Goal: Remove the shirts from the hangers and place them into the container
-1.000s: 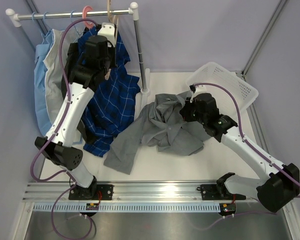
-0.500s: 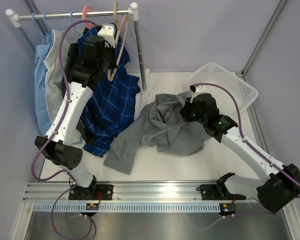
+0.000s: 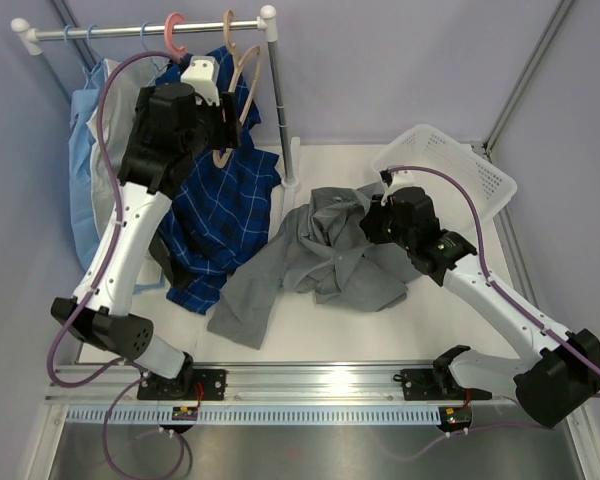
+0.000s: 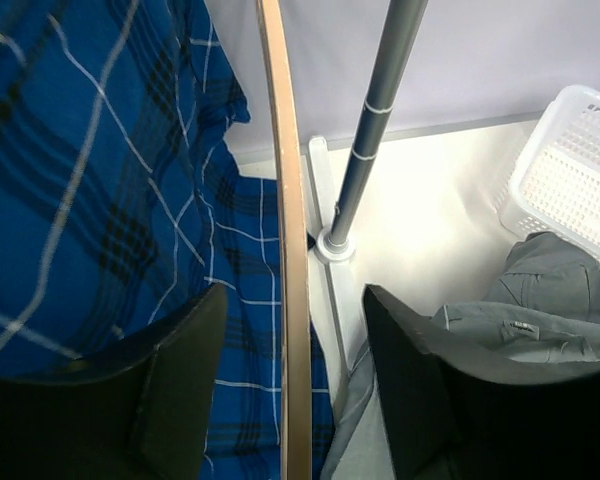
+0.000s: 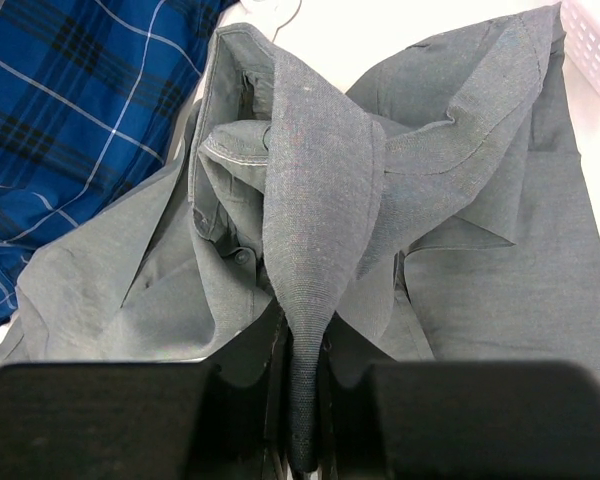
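Note:
The fold I am holding is above the grey shirt's crumpled middle. I will next move my right gripper down to the left in the top view, onto the grey shirt's middle, and release.
The bare tan hanger [image 3: 242,75] hangs from the rack rail, and its arm [image 4: 285,250] runs between the fingers of my left gripper [image 3: 228,125] [image 4: 295,300]. That gripper is open, with gaps on both sides of the wood. The blue plaid shirt [image 3: 220,210] [image 4: 100,180] hangs under the pink hanger [image 3: 173,35]. The grey shirt [image 3: 320,255] [image 5: 320,170] lies crumpled on the table. My right gripper [image 3: 375,215] [image 5: 300,400] is shut on a raised fold of it. The white container [image 3: 420,133] [image 4: 570,170] stands tilted at the back right.
The rack's rail [image 3: 130,30] and its upright pole [image 3: 275,90] [image 4: 375,110] stand at the back left. Light blue and white shirts [image 3: 85,150] hang at the rail's left end. The plaid shirt's hem [image 5: 70,100] lies next to the grey shirt.
My left gripper has opened and let go of the tan hanger, which now hangs free on the rail. The left arm has drawn back to the left. The right arm has stayed put.

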Robot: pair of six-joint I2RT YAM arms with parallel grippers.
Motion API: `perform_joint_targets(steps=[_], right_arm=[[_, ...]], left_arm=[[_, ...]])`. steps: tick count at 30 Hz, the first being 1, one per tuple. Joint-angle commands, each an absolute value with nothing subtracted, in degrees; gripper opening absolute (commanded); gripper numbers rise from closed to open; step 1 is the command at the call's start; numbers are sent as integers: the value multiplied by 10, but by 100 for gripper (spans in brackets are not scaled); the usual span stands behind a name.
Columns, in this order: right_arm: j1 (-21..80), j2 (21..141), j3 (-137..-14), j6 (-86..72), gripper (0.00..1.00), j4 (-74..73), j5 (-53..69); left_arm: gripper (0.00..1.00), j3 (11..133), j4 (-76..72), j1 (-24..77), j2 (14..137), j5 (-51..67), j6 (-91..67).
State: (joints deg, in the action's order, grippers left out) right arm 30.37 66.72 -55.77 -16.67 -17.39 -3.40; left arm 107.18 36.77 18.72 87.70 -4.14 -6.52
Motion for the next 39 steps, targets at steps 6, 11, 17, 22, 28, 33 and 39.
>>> perform_joint_targets(steps=[6, 11, 17, 22, 28, 33, 39], right_arm=[[314, 700, -562, -173, 10, -178, -27], [346, 781, -576, -191, 7, -194, -47], [386, 859, -590, -210, 83, -175, -46], [417, 918, -625, -228, 99, -165, -33], [432, 1017, -679, -293, 99, -205, -95], [432, 1091, -742, -337, 99, -280, -224], [406, 1121, -755, -338, 98, -337, -239]], left_arm=[[87, 1034, 382, 184, 750, -62, -31], [99, 948, 381, 184, 661, -73, -33], [99, 822, 380, 184, 540, -81, -49], [99, 708, 361, 184, 463, -112, -53], [99, 627, 309, 184, 399, -134, -45], [99, 605, 294, 184, 384, -139, -40], [99, 584, 277, 184, 368, -138, -38]])
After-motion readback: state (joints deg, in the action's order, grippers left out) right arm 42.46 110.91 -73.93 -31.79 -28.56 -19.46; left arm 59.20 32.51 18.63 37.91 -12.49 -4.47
